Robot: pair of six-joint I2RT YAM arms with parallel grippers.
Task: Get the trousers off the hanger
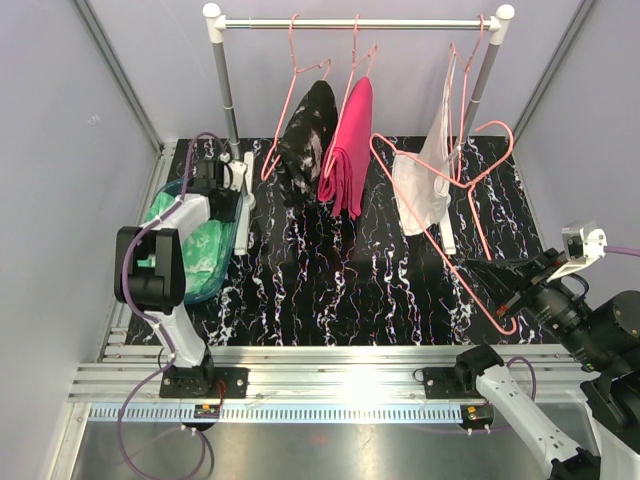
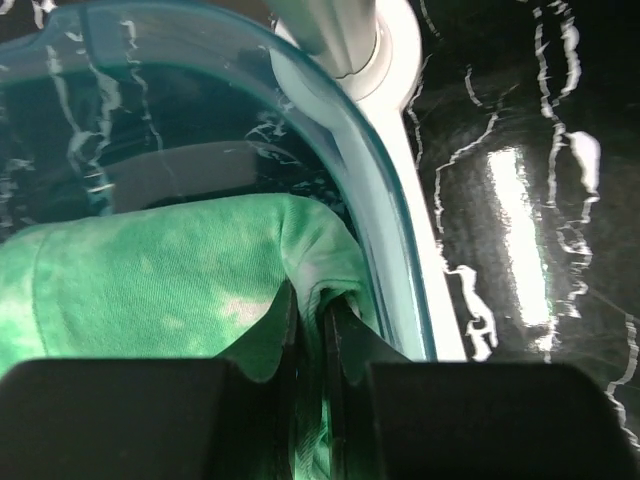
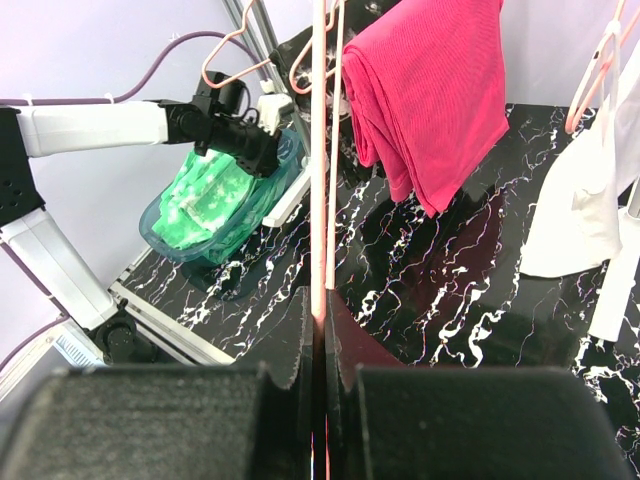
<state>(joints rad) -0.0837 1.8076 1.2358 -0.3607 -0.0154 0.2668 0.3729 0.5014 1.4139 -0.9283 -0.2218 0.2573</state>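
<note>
The bare hanger moves outward in my right gripper next, then gets hooked and released there. The free rail stretch (image 1: 456,24) lies outward, beside the white garment's hanger.
The mint green trousers (image 1: 195,250) lie in a teal basin (image 1: 218,272) at the left. My left gripper (image 2: 318,320) is shut on a fold of the green trousers (image 2: 160,290) just inside the basin rim (image 2: 370,190). The black speckled trousers (image 1: 308,140) and the magenta pink trousers (image 1: 350,150) hang on pink hangers from the rail. My right gripper (image 3: 322,300) is shut on the wire of a bare pink hanger (image 3: 322,150), high above the right of the table (image 1: 505,305). The pink trousers (image 3: 430,90) hang beyond it.
A white garment (image 1: 422,190) hangs on a hanger at the right end of the rail (image 1: 360,22). The rack's white foot (image 2: 400,60) stands right beside the basin. The black marbled table (image 1: 340,280) spreads between the arms.
</note>
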